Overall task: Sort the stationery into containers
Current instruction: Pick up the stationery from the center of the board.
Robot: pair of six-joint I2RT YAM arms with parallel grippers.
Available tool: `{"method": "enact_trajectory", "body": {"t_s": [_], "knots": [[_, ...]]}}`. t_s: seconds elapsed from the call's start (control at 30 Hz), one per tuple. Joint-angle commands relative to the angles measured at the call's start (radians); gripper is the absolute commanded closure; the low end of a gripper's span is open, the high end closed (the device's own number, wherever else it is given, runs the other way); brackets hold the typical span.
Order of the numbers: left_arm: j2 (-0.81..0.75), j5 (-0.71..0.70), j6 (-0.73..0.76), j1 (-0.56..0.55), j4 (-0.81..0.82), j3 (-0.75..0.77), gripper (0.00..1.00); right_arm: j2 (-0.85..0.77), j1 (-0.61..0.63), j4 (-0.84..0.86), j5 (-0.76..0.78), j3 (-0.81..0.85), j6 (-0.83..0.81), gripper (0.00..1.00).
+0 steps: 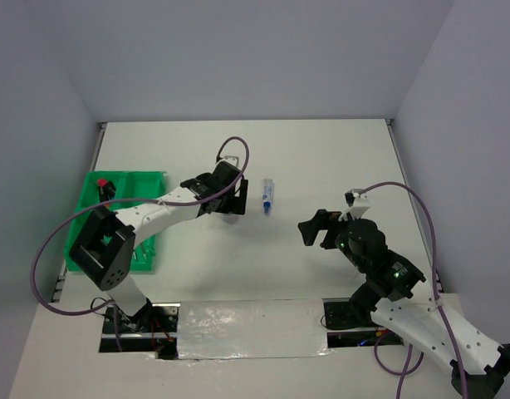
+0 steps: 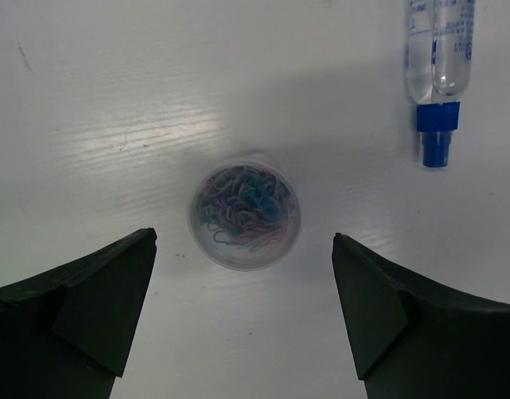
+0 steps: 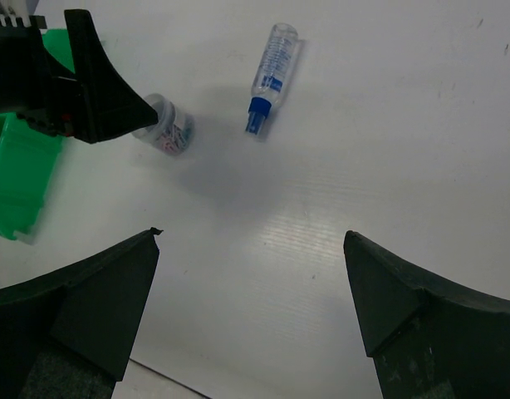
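Note:
The robot will bring its left gripper down around the tub's round rim before it closes.
A small round clear tub (image 2: pixel 245 214) of coloured paper clips stands on the white table. My left gripper (image 2: pixel 244 237) hangs open right above it, one finger on each side, not touching. A clear bottle with a blue cap (image 2: pixel 438 66) lies to its right, also seen from the top (image 1: pixel 267 198). The green tray (image 1: pixel 114 216) sits at the left edge, with a small red-black item (image 1: pixel 102 185) in a far compartment. My right gripper (image 3: pixel 252 234) is open and empty over bare table, right of the bottle. No pens or highlighters show on the table.
The left arm (image 1: pixel 155 214) reaches over the tray's right side. The tub (image 3: pixel 168 131), the bottle (image 3: pixel 272 76) and the tray's corner (image 3: pixel 18 179) show in the right wrist view. Grey walls close the table on three sides.

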Motion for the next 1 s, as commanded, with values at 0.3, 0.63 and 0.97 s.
{"method": "enact_trajectory", "body": {"t_s": [0.3, 0.63, 0.97], "knots": [[0.117, 0.023, -0.031, -0.008, 0.112, -0.023, 0.01, 0.03, -0.003, 0.068, -0.038, -0.002, -0.025, 0.0], [0.094, -0.041, -0.042, -0.008, 0.105, -0.029, 0.62, 0.027, -0.003, 0.076, -0.038, -0.005, -0.037, 0.0], [-0.137, -0.357, -0.287, 0.038, -0.206, -0.006, 1.0, 0.036, -0.004, 0.085, -0.047, -0.003, -0.055, 0.0]]}}
